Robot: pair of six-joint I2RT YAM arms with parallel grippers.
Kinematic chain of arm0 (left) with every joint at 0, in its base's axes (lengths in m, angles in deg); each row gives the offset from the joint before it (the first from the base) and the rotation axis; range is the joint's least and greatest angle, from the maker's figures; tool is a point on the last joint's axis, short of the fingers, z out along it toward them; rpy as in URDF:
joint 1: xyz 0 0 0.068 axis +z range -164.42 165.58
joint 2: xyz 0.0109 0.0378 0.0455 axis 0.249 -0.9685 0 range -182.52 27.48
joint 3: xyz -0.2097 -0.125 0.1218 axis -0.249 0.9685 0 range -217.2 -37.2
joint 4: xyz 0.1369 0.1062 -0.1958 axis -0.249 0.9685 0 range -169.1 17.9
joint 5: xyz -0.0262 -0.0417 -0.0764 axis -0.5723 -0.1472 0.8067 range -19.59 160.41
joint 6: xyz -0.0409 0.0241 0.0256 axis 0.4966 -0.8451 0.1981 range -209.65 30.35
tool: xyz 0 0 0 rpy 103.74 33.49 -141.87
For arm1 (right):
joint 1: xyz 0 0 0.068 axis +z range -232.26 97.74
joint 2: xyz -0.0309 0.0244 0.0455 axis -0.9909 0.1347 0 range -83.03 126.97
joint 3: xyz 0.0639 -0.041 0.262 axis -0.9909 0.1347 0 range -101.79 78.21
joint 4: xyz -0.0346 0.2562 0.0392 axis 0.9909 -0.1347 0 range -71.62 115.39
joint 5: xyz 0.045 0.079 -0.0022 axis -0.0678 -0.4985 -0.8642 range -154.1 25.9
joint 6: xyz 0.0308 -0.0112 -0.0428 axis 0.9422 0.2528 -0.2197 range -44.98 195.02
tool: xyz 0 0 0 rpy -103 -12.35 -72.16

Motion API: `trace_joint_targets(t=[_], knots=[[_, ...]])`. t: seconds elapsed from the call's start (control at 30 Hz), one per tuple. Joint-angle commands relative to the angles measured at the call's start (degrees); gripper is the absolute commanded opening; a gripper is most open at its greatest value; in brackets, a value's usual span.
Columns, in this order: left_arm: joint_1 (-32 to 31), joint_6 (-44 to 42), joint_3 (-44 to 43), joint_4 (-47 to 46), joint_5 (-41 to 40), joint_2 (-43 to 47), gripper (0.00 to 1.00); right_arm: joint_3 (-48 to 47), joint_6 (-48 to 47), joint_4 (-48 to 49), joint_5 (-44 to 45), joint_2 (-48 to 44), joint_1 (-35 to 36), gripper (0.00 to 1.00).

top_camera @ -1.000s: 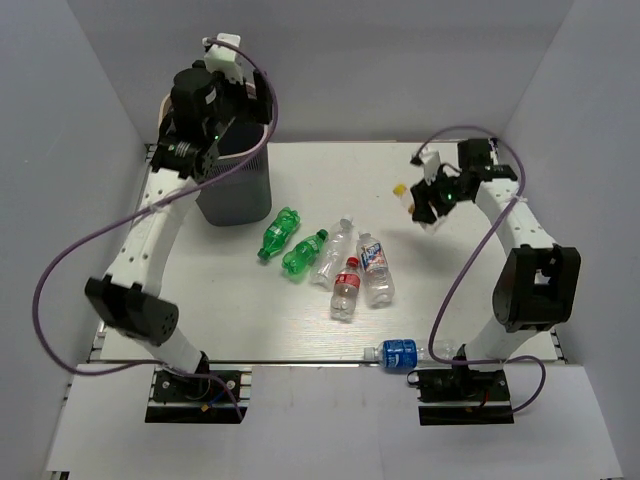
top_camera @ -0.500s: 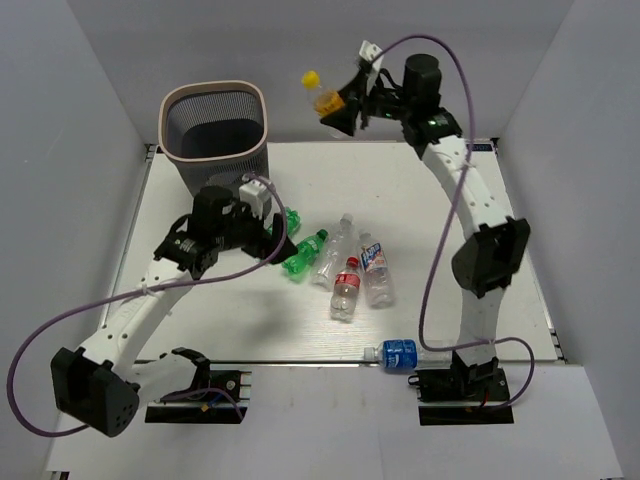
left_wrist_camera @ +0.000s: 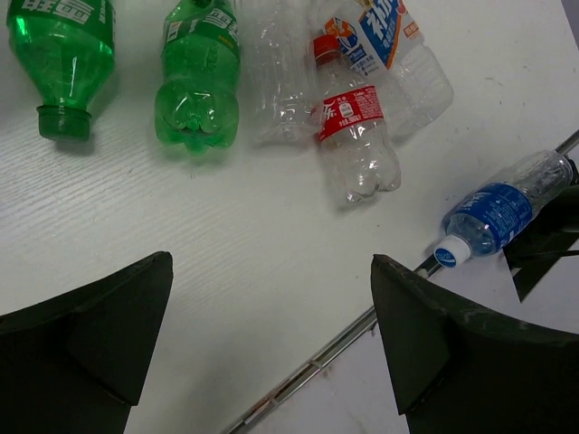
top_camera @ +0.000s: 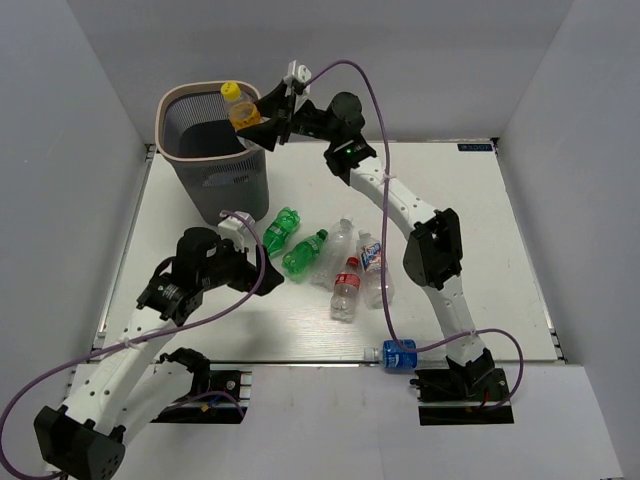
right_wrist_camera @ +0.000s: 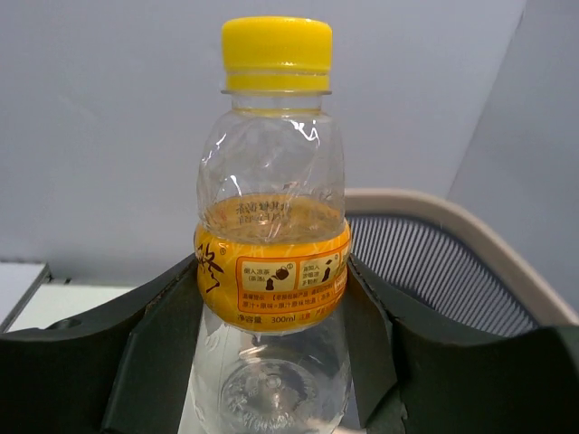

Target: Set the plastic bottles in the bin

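Bare table lies beside the green bottle nearest the bin. My left gripper needs to reach outward and down to it and around that label (top_camera: 281, 229).
My right gripper (top_camera: 250, 118) is shut on a clear bottle with a yellow cap and orange label (top_camera: 238, 106), holding it over the mouth of the dark grey ribbed bin (top_camera: 236, 185); the bottle (right_wrist_camera: 271, 235) and the bin's beige rim (right_wrist_camera: 470, 237) show in the right wrist view. My left gripper (top_camera: 235, 262) is open and empty above the table, left of the bottles. On the table lie two green bottles (top_camera: 279, 232) (top_camera: 302, 252), a clear one (top_camera: 334, 250), a red-labelled one (top_camera: 345, 288), a blue-and-white-labelled one (top_camera: 374, 266) and a blue-labelled one (top_camera: 400, 353) at the front edge.
The table's metal front edge (left_wrist_camera: 308, 366) runs just past my left fingers (left_wrist_camera: 425, 344). Grey walls enclose the table on three sides. The bin stands at the back left corner.
My right arm swung left with the yellow-capped bottle, from the right side to over the bin. My left arm came down from the bin to low over the table's left front.
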Motion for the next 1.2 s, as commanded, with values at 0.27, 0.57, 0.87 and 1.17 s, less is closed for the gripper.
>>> trace_joint_targets(t=[0.27,0.57,0.87,1.17], knots=[[-0.3,1.3,0.1,2.5,-0.7,1.2,1.0,-10.1,-5.7,6.5,13.8,6.1,3.6,0.12],[-0.3,0.8,-0.9,3.0,-0.2,-0.1,1.0,-11.1,-10.1,9.6,22.7,11.6,5.9,0.51],[-0.3,-4.5,-1.5,-4.9,-7.8,-8.6,1.0,-5.1,-8.0,10.7,20.8,3.3,4.1,0.87],[-0.3,-6.5,-0.5,-20.8,-20.2,-20.6,1.0,20.3,-4.8,-3.8,22.0,-22.3,-8.2,0.0]])
